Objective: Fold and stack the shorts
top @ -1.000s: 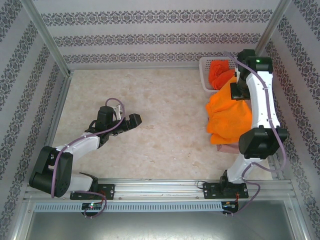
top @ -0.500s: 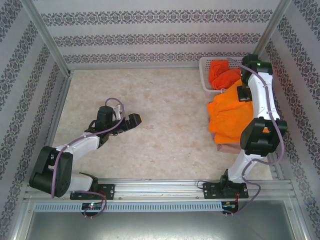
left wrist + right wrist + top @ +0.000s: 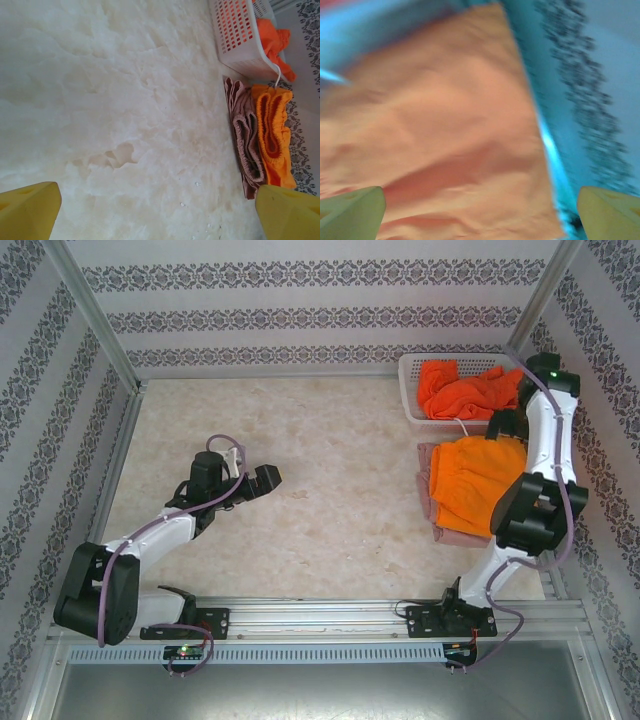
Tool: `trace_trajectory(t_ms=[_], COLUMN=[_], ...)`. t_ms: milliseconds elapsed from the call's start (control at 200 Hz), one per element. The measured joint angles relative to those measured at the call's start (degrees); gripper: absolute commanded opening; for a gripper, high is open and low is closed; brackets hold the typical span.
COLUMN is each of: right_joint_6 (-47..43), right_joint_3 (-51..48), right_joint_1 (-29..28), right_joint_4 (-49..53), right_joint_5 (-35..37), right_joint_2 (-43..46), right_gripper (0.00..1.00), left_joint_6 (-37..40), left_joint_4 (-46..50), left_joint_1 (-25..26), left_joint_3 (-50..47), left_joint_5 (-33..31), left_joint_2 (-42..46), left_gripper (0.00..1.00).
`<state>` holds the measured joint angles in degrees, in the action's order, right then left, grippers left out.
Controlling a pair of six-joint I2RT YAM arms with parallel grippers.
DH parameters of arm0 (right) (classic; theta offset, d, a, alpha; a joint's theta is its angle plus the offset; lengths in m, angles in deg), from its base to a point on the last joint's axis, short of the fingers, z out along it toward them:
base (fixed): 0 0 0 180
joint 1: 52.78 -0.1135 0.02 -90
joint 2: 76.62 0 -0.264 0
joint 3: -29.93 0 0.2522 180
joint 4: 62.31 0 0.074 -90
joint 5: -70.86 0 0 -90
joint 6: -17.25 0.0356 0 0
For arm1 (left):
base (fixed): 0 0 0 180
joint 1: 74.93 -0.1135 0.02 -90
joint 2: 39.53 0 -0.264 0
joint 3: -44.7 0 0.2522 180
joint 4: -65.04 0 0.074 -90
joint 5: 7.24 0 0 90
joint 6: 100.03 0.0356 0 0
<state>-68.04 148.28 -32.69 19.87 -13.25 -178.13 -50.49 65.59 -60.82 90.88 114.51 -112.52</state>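
Observation:
The bunched red-orange shorts are still unfolded, so my right gripper will move outward over the basket's near rim and down onto them.
The orange shorts (image 3: 475,485) lie folded flat on top of the dusty pink shorts (image 3: 428,480) at the table's right side. The red-orange shorts (image 3: 460,390) sit bunched in the white basket (image 3: 408,390). My right gripper (image 3: 503,428) hovers over the back edge of the orange shorts (image 3: 445,125); its fingertips (image 3: 350,215) stand wide apart, open with nothing between them. My left gripper (image 3: 268,478) is open above bare table at centre left. The left wrist view takes in the pink shorts (image 3: 245,145), the orange shorts (image 3: 272,135) on them and the basket (image 3: 235,35).
The basket stands in the back right corner against the patterned wall (image 3: 320,320). A metal rail (image 3: 320,615) runs along the near edge. The marbled tabletop (image 3: 330,490) stretches between the two arms.
My right gripper has opened and let go of the orange shorts, which now lie flat on the pink ones. The right arm has swung back toward the far right corner.

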Motion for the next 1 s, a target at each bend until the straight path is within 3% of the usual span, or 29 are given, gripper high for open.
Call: trace_trajectory(t_ms=[105,210,410,600,999], right_joint_6=[4.44,6.95,7.63,9.14,10.84], right_joint_3=[-4.46,-5.40,4.74,15.80,42.51], right_joint_1=[-2.23,-7.28,-14.34,-13.03,-10.73], right_joint_4=[-6.99,-12.57,-15.34,-15.30,-10.01], right_joint_5=[-13.55,-19.71,-15.10,-7.74,-3.52], right_joint_2=[6.56,8.48,-1.60,-14.49,-41.13], right_gripper=[0.98,0.98,0.98,0.98,0.98], left_joint_6=[-0.02,0.00,0.02,0.02,0.70], left_joint_4=[0.00,0.02,0.66,1.57,4.57], left_joint_1=[0.00,0.00,0.00,0.00,-0.42], left_joint_3=[-0.13,-0.17,-0.17,-0.46,-0.72], left_joint_5=[-0.50,-0.55,-0.66,-0.98,-1.99], left_joint_2=[0.00,0.00,0.55,2.08,3.54], left_gripper=[1.00,1.00,1.00,1.00,1.00])
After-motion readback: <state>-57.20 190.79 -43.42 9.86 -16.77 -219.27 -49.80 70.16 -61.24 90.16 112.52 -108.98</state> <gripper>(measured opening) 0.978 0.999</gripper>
